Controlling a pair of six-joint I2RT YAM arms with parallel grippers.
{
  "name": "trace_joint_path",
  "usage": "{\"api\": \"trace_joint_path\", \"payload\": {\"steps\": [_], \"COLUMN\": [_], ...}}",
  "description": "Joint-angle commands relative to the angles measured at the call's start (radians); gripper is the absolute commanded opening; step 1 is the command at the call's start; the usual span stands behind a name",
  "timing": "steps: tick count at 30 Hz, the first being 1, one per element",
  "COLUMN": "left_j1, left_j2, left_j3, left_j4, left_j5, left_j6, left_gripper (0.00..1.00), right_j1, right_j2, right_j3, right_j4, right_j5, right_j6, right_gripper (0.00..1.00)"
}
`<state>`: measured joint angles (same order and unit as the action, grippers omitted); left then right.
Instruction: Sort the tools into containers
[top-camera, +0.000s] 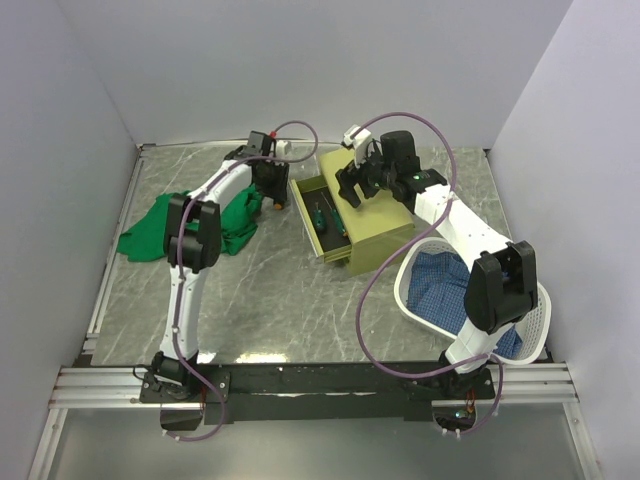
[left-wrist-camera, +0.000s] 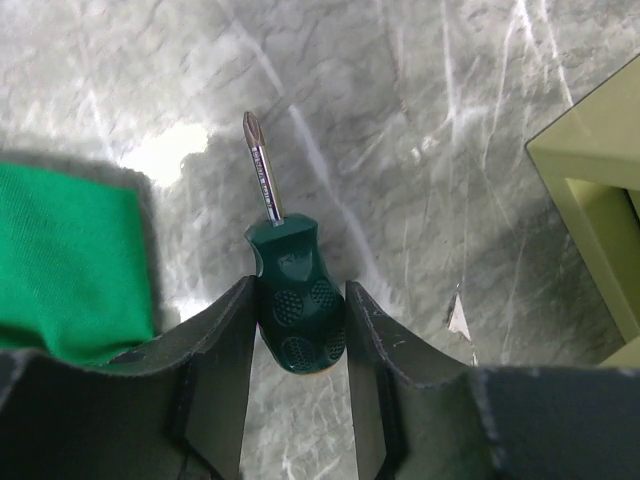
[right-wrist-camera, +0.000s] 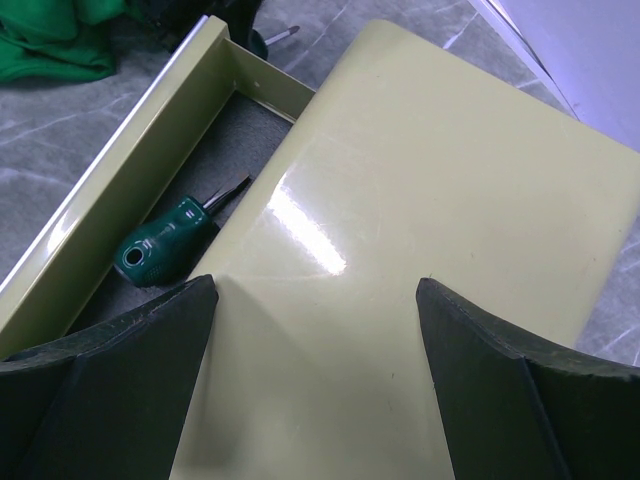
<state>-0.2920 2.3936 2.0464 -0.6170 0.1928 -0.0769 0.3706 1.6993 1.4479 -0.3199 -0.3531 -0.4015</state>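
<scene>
I will raise my left gripper, move it to the right in the top view over the dark bottom of the drawer and let go, because the open drawer (top-camera: 312, 232) has screwdrivers in it.
My left gripper (left-wrist-camera: 298, 310) is shut on the textured handle of a green-handled screwdriver (left-wrist-camera: 295, 285), one finger against each side. Its Phillips tip points away over the marble table. From the top view, this gripper (top-camera: 268, 185) sits between the green cloth and the olive-yellow chest (top-camera: 385, 225). The chest's drawer (top-camera: 312, 232) stands pulled out with green-handled screwdrivers (top-camera: 322, 215) inside. My right gripper (right-wrist-camera: 315, 290) hovers open over the chest's glossy top (right-wrist-camera: 430, 200), holding nothing. Two screwdrivers (right-wrist-camera: 165, 245) lie in the drawer (right-wrist-camera: 115, 165) below it. No hammer or hex keys show.
A crumpled green cloth (top-camera: 190, 225) lies left of the left gripper, and its edge (left-wrist-camera: 70, 260) shows beside the left finger. A white mesh basket (top-camera: 415, 300) holding blue cloth stands at the right near the right arm's base. Walls enclose the table on three sides.
</scene>
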Motion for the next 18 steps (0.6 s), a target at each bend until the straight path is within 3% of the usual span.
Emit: {"api": "trace_joint_path", "payload": {"steps": [1, 3, 8, 12, 18], "left_j1": [0.042, 0.060, 0.105, 0.105, 0.039], "left_j2": [-0.048, -0.112, -0.351, -0.537, -0.599], "left_j3": [-0.083, -0.107, -0.268, -0.368, -0.426], "left_j4": [-0.082, -0.082, -0.011, 0.091, 0.178], "left_j5": [0.023, 0.083, 0.137, 0.332, 0.491], "left_j6": [-0.008, -0.011, -0.138, -0.225, -0.328], "left_gripper": [0.17, 0.01, 0.01, 0.01, 0.01], "right_j1": [0.002, 0.002, 0.002, 0.002, 0.004], "right_j2": [0.088, 0.086, 0.066, 0.057, 0.060], "right_j3": [-0.057, -0.055, -0.081, -0.092, -0.087], "right_j4": [-0.263, -0.263, -0.263, -0.265, -0.260], "right_j5": [0.092, 0.095, 0.108, 0.109, 0.128], "right_j6": [-0.057, -0.059, -0.066, -0.069, -0.082], "right_gripper": [0.89, 0.89, 0.89, 0.89, 0.90]}}
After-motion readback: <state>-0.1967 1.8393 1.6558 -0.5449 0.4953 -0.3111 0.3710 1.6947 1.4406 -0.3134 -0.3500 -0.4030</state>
